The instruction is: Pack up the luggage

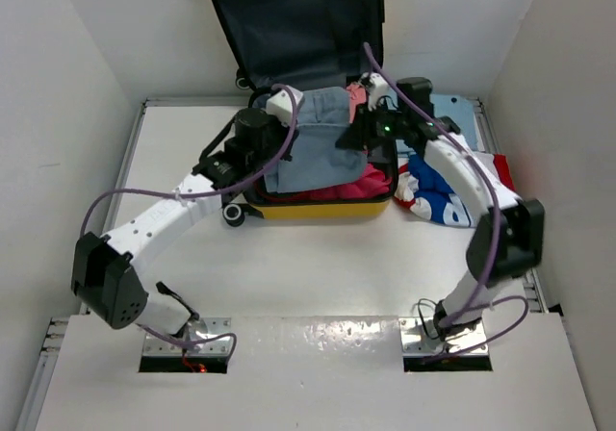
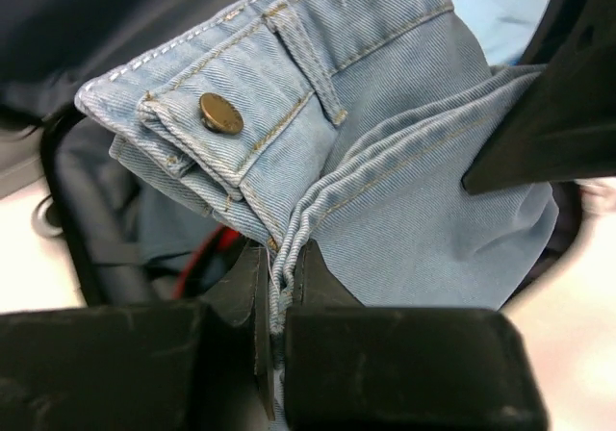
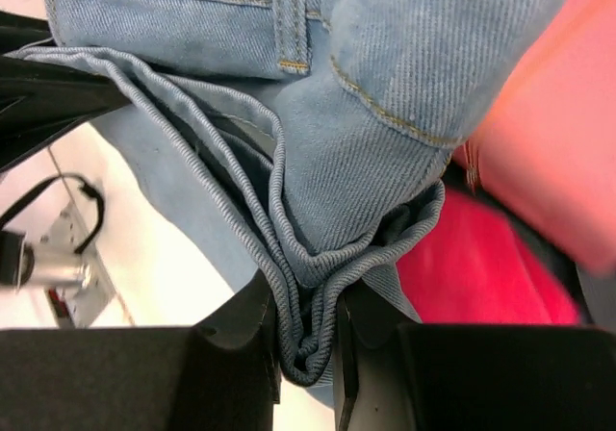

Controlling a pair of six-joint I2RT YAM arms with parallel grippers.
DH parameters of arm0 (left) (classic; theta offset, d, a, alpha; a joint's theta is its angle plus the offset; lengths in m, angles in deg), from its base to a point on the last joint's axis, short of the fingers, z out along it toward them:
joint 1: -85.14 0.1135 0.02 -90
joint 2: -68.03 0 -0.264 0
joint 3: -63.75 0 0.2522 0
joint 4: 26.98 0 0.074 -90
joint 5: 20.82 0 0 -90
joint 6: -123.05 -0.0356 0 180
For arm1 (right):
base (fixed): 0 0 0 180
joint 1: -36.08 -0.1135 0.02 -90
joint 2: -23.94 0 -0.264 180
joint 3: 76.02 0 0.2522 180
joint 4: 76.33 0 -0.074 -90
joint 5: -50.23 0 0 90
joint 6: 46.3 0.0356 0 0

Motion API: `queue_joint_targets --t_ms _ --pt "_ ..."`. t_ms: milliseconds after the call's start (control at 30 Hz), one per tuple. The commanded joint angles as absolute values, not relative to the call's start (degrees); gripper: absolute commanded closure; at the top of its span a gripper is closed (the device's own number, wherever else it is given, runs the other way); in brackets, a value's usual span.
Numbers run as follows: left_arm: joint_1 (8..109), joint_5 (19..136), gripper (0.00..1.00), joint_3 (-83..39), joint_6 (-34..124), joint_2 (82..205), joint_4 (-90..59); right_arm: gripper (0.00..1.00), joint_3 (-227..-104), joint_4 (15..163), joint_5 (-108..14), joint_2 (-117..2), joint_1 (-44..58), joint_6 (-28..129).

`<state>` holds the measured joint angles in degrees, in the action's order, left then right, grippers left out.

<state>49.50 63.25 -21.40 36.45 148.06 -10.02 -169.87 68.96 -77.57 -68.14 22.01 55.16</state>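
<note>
The jeans [image 1: 313,147] hang above the red clothes, so my left gripper will next go down toward the right in the top view and onto the red clothes [image 1: 352,189] to let go of the fold of the jeans.
The yellow luggage [image 1: 318,210] lies open at the table's back, its dark grey lid [image 1: 294,22] leaning on the wall. Red and pink clothes [image 1: 332,190] lie inside it. A pair of light blue jeans [image 1: 313,147] hangs over the open case, held from both sides. My left gripper [image 1: 274,128] is shut on a fold of the jeans [image 2: 385,162] near the waistband button [image 2: 220,113]. My right gripper [image 1: 358,133] is shut on a bunched fold of the jeans [image 3: 366,114].
A blue, white and red garment [image 1: 448,186] lies on the table right of the case, with a light blue cloth [image 1: 452,109] behind it. White walls close in the table on three sides. A pink item [image 3: 549,162] shows beside the jeans in the right wrist view.
</note>
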Motion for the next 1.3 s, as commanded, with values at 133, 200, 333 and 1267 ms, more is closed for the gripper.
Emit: queue_joint_targets --t_ms 133,200,333,1267 --pt "57.2 68.9 1.0 -21.1 36.4 153.5 -17.1 1.0 -175.8 69.7 -71.5 -79.9 20.5 57.6" --pt "56.0 69.7 1.0 -21.1 35.6 154.2 -18.2 1.0 -174.2 69.8 -70.0 -79.2 21.3 56.1" --pt "54.2 71.0 1.0 -24.0 37.9 158.4 -18.2 1.0 -172.0 67.6 -68.3 -77.5 24.8 53.6" --pt "63.9 79.3 0.36 -25.7 35.2 170.7 -17.3 0.86 -170.4 57.5 -58.5 -82.5 28.5 41.9"
